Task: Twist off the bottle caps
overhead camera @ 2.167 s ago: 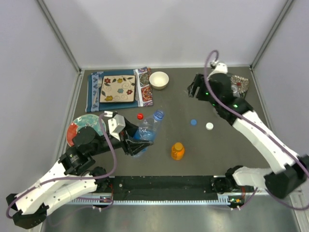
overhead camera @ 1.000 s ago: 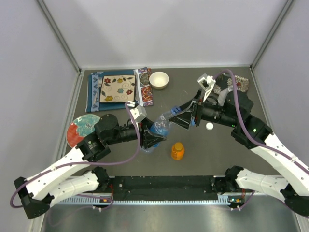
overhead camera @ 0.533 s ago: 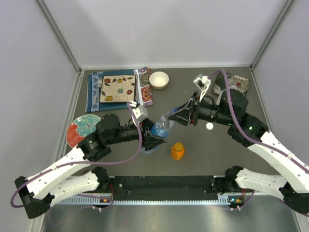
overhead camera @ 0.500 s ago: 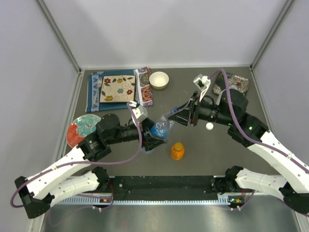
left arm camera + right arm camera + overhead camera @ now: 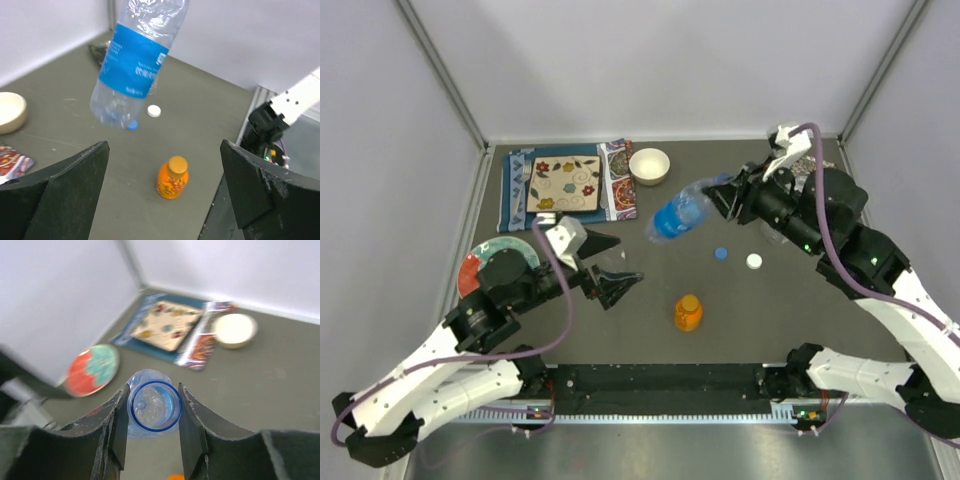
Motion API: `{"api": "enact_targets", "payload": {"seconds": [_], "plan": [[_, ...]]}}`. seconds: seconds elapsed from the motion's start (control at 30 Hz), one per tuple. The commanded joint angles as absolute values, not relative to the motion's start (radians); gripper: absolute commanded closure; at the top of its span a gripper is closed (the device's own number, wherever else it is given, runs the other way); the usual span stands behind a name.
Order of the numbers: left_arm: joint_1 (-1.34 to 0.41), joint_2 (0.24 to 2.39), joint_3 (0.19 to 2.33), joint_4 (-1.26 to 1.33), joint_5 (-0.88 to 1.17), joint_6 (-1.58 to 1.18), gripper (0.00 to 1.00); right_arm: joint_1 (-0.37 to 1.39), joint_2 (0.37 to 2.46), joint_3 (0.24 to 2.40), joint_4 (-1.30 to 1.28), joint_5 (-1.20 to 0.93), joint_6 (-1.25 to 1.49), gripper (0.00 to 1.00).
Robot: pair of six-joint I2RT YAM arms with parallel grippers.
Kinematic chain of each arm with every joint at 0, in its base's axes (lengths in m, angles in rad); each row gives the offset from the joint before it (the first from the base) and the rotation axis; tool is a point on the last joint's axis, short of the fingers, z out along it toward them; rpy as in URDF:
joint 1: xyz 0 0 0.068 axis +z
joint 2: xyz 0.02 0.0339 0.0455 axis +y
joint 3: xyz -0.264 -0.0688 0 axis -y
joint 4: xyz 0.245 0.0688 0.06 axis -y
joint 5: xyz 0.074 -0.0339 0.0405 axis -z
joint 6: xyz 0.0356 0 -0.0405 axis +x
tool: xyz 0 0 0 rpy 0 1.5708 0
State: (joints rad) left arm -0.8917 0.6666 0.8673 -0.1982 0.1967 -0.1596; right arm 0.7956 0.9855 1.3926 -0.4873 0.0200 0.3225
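The blue-tinted bottle (image 5: 678,215) hangs uncapped and tilted, so it turns upright in my right gripper next. It comes down onto the tabletop beyond the blue cap (image 5: 721,253), and my right gripper then releases it.
My right gripper (image 5: 718,198) is shut on the neck of the blue-tinted bottle (image 5: 678,215) and holds it tilted in the air above the table. In the right wrist view the bottle's mouth (image 5: 154,406) is uncapped and sits squeezed between the jaws of that gripper (image 5: 152,410). My left gripper (image 5: 613,262) stands wide open and empty. Through its jaws (image 5: 164,150) I see the hanging bottle (image 5: 137,55) and the short orange bottle (image 5: 171,179), upright with its orange cap (image 5: 177,164) on. A loose blue cap (image 5: 721,253) and white cap (image 5: 754,261) lie on the table.
A patterned mat with a tile (image 5: 565,185) and a white bowl (image 5: 649,165) lie at the back left. A red and teal plate (image 5: 485,262) sits beside the left arm. The orange bottle (image 5: 688,312) stands near the front middle.
My left gripper has opened, let go of the blue-tinted bottle and drawn back to the left. My right gripper closed on its neck and carried it up and to the back right.
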Motion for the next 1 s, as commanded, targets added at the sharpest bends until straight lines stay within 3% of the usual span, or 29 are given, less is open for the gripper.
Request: {"api": "enact_targets", "payload": {"seconds": [0.0, 0.1, 0.43, 0.67, 0.97], "plan": [[-0.891, 0.565, 0.887, -0.229, 0.029, -0.123, 0.02, 0.796, 1.074, 1.450, -0.552, 0.609, 0.212, 0.92], [-0.891, 0.505, 0.848, -0.227, 0.009, -0.114, 0.02, 0.727, 1.123, 1.433, -0.522, 0.652, 0.234, 0.99], [-0.893, 0.433, 0.813, -0.235, 0.015, -0.152, 0.02, 0.534, 1.318, 1.293, -0.258, 0.632, 0.270, 1.00], [-0.893, 0.387, 0.776, -0.250, 0.026, -0.172, 0.02, 0.494, 1.492, 1.312, -0.230, 0.663, 0.252, 0.91], [-0.893, 0.396, 0.758, -0.241, 0.028, -0.172, 0.02, 0.472, 1.588, 1.307, -0.229, 0.666, 0.265, 0.90]]}}
